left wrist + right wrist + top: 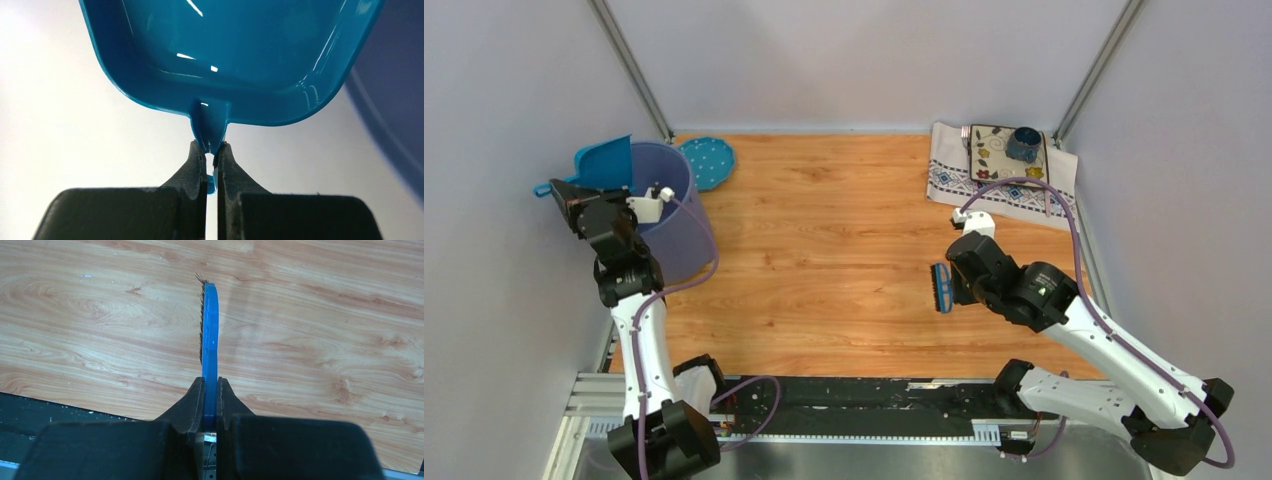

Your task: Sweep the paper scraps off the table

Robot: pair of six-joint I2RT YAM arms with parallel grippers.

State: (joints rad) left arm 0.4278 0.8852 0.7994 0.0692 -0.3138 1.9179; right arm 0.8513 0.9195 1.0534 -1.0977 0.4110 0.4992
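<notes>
The dustpan (605, 164) looks bare, so I will move my left gripper to the right in the top view, back and down, and release it on the wood beside the bin.
No paper scraps show on the table (824, 240) in any view. My left gripper (566, 193) is shut on the handle of a teal-blue dustpan (605, 164) and holds it tilted over the rim of a purple-blue bin (674, 215) at the far left. In the left wrist view the fingertips (198, 152) pinch the handle of the dustpan (235, 55), whose inside looks bare, with the bin wall (395, 100) at the right. My right gripper (956, 285) is shut on a blue brush (942, 287) right of the table's middle. The right wrist view shows this gripper (210, 385) holding the brush (210, 325) edge-on above the wood (325, 315).
A blue dotted plate (707, 160) lies behind the bin. A patterned white cloth (954, 180) at the back right carries a flowered square plate (994, 155) and a dark blue cup (1024, 145). A black metal rail (844, 400) runs along the near edge. Grey walls close in the sides.
</notes>
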